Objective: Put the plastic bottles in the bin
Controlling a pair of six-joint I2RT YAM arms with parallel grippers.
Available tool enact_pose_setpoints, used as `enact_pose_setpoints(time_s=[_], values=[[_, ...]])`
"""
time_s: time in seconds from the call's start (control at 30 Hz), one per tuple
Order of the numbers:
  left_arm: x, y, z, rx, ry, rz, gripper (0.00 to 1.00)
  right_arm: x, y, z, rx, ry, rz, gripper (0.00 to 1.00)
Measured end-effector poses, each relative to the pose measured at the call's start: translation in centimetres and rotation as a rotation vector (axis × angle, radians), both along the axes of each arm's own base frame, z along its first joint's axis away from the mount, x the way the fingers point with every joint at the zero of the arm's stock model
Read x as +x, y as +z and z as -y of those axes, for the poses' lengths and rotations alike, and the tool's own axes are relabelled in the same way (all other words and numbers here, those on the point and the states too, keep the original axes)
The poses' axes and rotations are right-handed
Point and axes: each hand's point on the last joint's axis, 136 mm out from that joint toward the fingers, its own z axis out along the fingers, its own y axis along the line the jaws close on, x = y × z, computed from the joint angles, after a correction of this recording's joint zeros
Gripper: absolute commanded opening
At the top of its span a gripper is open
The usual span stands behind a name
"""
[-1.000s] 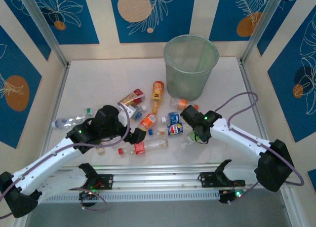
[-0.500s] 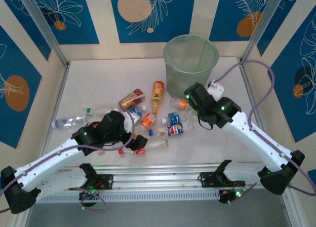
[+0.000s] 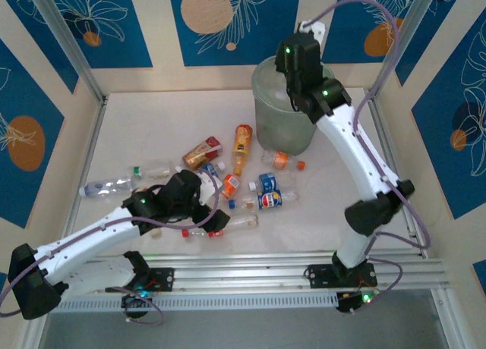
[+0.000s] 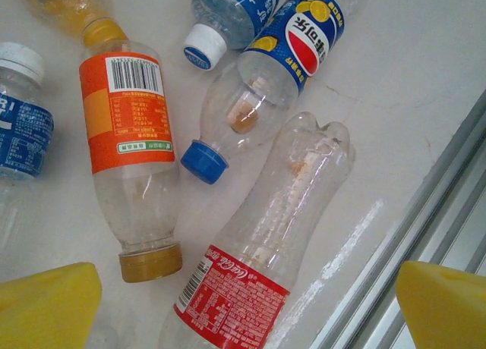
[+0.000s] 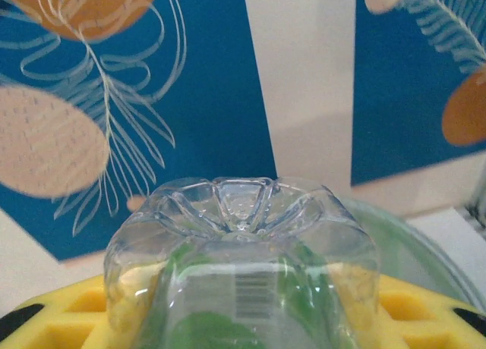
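The robot's right gripper will tilt down, go lower into the bin's opening and release the green-labelled bottle, because the bottle's base points outward above the bin's rim.
My right gripper is raised over the bin, a translucent grey-green basket at the back. It is shut on a clear green-labelled bottle, base outward between yellow pads; the bin's rim lies just below. My left gripper hovers open low over a clear red-labelled bottle, one pad on each side of it. Beside that bottle lie an orange-labelled bottle, a blue Pepsi bottle and other plastic bottles.
More bottles lie scattered mid-table: an amber one, a red one, an orange-capped one at the bin's foot, clear ones at left. A metal rail runs along the near edge, close to the left gripper.
My right arm has lifted the green-labelled bottle from the table near the pile up over the bin. The left gripper has shifted right, over the red-labelled bottle.
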Motion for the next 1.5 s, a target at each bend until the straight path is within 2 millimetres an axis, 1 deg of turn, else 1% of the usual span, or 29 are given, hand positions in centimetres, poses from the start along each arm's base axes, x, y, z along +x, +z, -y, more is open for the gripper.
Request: enact_pose_setpoints(time_s=[0.07,0.1,0.17,0.23,0.3,0.37,0.47,0.5,0.57,0.8,1.07,1.13,1.2,1.33,1.4,1.5], values=[[0.1,0.0,-0.1,0.005,0.0,0.007,0.99,2.5,0.5,0.4,-0.029,-0.01,0.021,0.33],[0.1,0.0,-0.1,0.007,0.002,0.009,0.99,3.3,0.6,0.4,-0.036,-0.011,0.028,0.33],[0.3,0.0,-0.2,0.013,0.005,0.017,0.99,5.4,0.2,1.0,-0.056,-0.023,0.033,0.33],[0.3,0.0,-0.3,0.018,0.005,0.024,0.99,7.5,-1.0,1.6,-0.083,-0.036,0.022,0.34],[0.4,0.0,-0.3,0.021,0.006,0.027,0.99,9.1,-2.4,2.2,-0.114,-0.044,0.0,0.34],[0.5,0.0,-0.3,0.024,0.008,0.034,1.0,10.6,-4.7,2.8,-0.149,-0.05,-0.041,0.34],[0.6,0.2,-0.4,0.026,0.011,0.042,1.0,12.2,-7.9,3.5,-0.188,-0.051,-0.106,0.35],[0.7,0.3,-0.4,0.025,0.011,0.044,0.99,12.6,-9.0,3.7,-0.199,-0.052,-0.127,0.37],[0.8,0.3,-0.4,0.028,0.016,0.048,1.0,12.9,-11.0,4.2,-0.22,-0.051,-0.173,0.39],[1.0,0.3,-0.6,0.038,0.031,0.06,0.99,13.5,-16.9,5.2,-0.25,-0.037,-0.29,0.43],[1.1,0.3,-0.7,0.041,0.034,0.063,0.99,13.7,-21.0,5.8,-0.279,-0.015,-0.363,0.48],[1.1,0.3,-0.7,0.041,0.034,0.063,1.0,13.6,-21.9,5.8,-0.292,-0.009,-0.378,0.51],[1.2,0.2,-0.7,0.044,0.035,0.063,0.99,13.5,-22.7,5.8,-0.307,-0.001,-0.394,0.58],[1.3,-0.2,-0.6,0.06,0.033,0.053,0.99,13.4,-23.7,5.9,-0.334,0.01,-0.418,0.79],[1.3,-0.4,-0.5,0.071,0.025,0.053,0.99,13.3,-24.0,5.9,-0.348,0.016,-0.424,0.86],[1.4,-0.4,-0.4,0.085,0.012,0.054,0.99,13.3,-23.9,5.8,-0.367,0.025,-0.425,0.92]])
